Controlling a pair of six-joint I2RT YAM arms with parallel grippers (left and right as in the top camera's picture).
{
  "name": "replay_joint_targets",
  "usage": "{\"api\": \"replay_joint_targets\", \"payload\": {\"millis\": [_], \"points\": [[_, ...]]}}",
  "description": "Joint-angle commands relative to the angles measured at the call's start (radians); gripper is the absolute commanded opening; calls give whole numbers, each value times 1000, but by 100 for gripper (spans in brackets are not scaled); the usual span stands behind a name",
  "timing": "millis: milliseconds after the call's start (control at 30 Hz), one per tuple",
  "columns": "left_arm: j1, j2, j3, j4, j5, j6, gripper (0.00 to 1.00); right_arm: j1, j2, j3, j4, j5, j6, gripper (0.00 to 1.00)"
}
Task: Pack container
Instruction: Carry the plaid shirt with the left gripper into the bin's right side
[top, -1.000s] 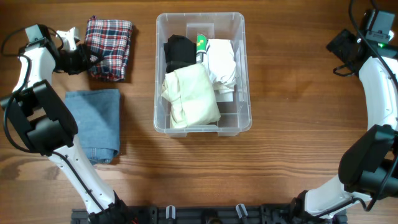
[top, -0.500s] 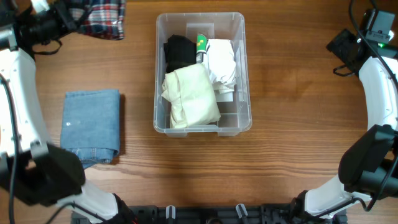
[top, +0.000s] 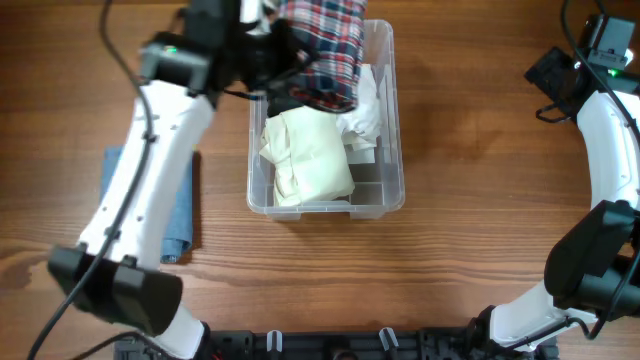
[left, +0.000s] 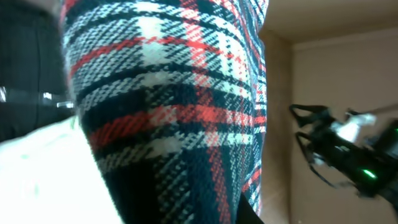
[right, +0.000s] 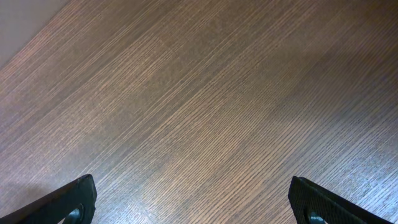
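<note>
I need to move my left gripper down and to its right in the overhead view next, to the white cloth (top: 365, 120). I should then release the plaid beside the cream cloth (top: 308, 155).
The clear container (top: 394, 150) stands at the table's middle, holding a cream cloth (top: 308, 155), a white cloth (top: 365, 120) and a dark item mostly hidden. My left gripper (top: 285, 55) is shut on a red, white and dark plaid cloth (top: 325, 50) and holds it over the container's far end. The plaid cloth fills the middle of the left wrist view (left: 168, 112), with a fingertip showing at the bottom edge. My right gripper (right: 193, 202) is open and empty over bare wood at the far right; its arm (top: 600, 60) shows in the overhead view.
A folded blue denim cloth (top: 180, 210) lies on the table left of the container, partly hidden under my left arm (top: 150, 170).
My left arm has swung from the far left corner to over the container, carrying the plaid cloth with it. The right arm has not moved.
</note>
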Motion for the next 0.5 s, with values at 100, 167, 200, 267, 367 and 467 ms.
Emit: {"api": "replay_joint_targets", "payload": {"millis": [100,167,200,267,367,467], "points": [[-143,136,6,80,-203,-132,4,3,12,-1,3,6,15,100],[-162,190,6,100,-220,-154,4,3,12,-1,3,6,14,100],[-167,215,6,112,-219,-157,4,3,12,-1,3,6,15,100],[-170,256,6,124,-214,-159,4,3,12,-1,3,6,15,100],[-174,302,6,124,-196,-161,4,3,12,-1,3,6,15,100],[-177,318,6,132,-198,-160,8,3,12,-1,3,6,15,100]]}}
